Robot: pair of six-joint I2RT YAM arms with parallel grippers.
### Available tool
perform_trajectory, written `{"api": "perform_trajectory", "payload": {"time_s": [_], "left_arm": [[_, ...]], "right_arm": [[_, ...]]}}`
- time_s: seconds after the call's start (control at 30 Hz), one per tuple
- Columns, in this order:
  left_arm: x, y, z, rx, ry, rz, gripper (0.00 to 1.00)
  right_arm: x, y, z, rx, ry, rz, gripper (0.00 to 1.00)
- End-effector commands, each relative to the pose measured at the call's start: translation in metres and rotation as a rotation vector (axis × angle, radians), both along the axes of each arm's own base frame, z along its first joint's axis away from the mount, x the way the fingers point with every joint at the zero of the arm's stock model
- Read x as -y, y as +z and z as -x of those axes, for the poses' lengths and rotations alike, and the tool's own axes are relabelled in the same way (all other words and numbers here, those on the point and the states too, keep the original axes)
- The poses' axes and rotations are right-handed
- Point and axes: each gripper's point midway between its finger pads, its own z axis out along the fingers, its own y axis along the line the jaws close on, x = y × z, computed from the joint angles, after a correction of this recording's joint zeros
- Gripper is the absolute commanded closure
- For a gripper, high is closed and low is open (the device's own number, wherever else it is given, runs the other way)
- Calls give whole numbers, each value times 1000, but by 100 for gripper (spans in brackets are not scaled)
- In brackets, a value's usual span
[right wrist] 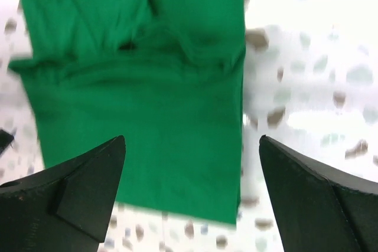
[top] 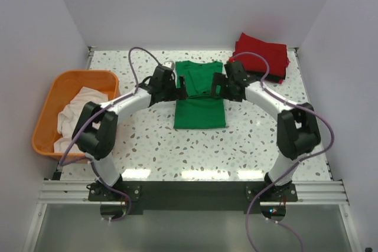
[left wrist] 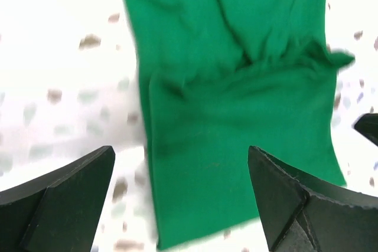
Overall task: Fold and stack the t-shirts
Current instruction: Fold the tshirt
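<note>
My left gripper needs to pull back and go down onto the green shirt's near corner on the basket side, because that corner is below it and closer to my base.
The bright green t-shirt (top: 199,103) lies partly folded in a long strip in the middle of the table; it also shows in the left wrist view (left wrist: 236,116) and the right wrist view (right wrist: 142,98). My left gripper (top: 179,91) hovers open over its left edge. My right gripper (top: 214,90) hovers open over its right edge. The red t-shirt (top: 261,52) lies folded at the back right on the black t-shirt (top: 277,78), of which only an edge shows. The off-white t-shirt (top: 74,116) lies crumpled in the orange basket (top: 53,95).
The orange basket stands at the table's left edge. White walls close the table on three sides. The speckled tabletop (top: 201,149) stretches in front of the green shirt.
</note>
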Motion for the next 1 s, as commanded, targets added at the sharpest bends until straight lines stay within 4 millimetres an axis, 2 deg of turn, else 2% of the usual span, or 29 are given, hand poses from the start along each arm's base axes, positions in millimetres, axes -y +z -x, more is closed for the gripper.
{"api": "perform_trajectory", "payload": {"time_s": [0.0, 0.03, 0.07, 0.1, 0.13, 0.17, 0.23, 0.27, 0.3, 0.33, 0.37, 0.4, 0.43, 0.47, 0.5, 0.53, 0.57, 0.6, 0.63, 0.7, 0.73, 0.8, 0.83, 0.9, 0.97], "left_arm": [[-10, 20, 38, -1, -1, 73, 0], [-11, 16, 48, -16, -10, 85, 0], [-16, 0, 66, -51, -12, 77, 0], [-18, 8, 74, -40, -2, 103, 0], [-18, 6, 82, -45, -7, 112, 0], [-21, -5, 96, -71, -11, 110, 0], [-23, -1, 109, -71, -21, 133, 0], [-27, -10, 119, -93, -20, 121, 0], [-30, -6, 123, -85, -11, 129, 0], [-33, -8, 127, -90, -6, 125, 0], [-37, -10, 134, -96, 0, 120, 0], [-39, -11, 137, -99, 5, 120, 0], [-42, -13, 141, -106, 8, 113, 0], [-44, -11, 144, -103, 12, 117, 0], [-45, -13, 146, -107, 13, 113, 0], [-47, -12, 147, -104, 19, 112, 0], [-49, -12, 149, -101, 23, 109, 0], [-51, -12, 150, -99, 27, 107, 0], [-53, -13, 151, -105, 35, 100, 0], [-53, -12, 151, -105, 39, 100, 0], [-52, -12, 151, -104, 33, 105, 0], [-51, -12, 151, -103, 32, 107, 0], [-52, -12, 149, -100, 39, 103, 0], [-53, -12, 146, -95, 46, 93, 0], [-51, -12, 140, -93, 49, 87, 0]], "right_arm": [[-13, 33, 35, 44, 80, -147, 1], [-14, 29, 50, 38, 98, -172, 1], [-18, 30, 54, 50, 124, -194, 1], [-25, 34, 53, 75, 153, -228, 1], [-33, 33, 57, 67, 190, -256, 1], [-38, 26, 56, 53, 217, -256, 1], [-50, 27, 49, 45, 258, -274, 1], [-58, 13, 49, 13, 280, -264, 1], [-63, 8, 45, 3, 292, -258, 1], [-69, 14, 34, 26, 296, -251, 1], [-76, -3, 32, -12, 307, -226, 1], [-80, -7, 28, -20, 308, -218, 1], [-88, 2, 14, 11, 311, -224, 1], [-92, -12, 5, -6, 304, -221, 1], [-95, -13, -3, 8, 298, -219, 1], [-100, -4, -21, 51, 286, -218, 1], [-97, -3, -36, 87, 255, -185, 1], [-97, -15, -45, 80, 237, -164, 1], [-99, 1, -65, 137, 214, -148, 1], [-92, 2, -82, 162, 192, -80, 1], [-95, 9, -96, 185, 193, -72, 1], [-90, 5, -103, 171, 187, -14, 1], [-92, 11, -112, 185, 183, -6, 1], [-90, 13, -107, 159, 190, 7, 1], [-91, 31, -103, 197, 202, -17, 1]]}}
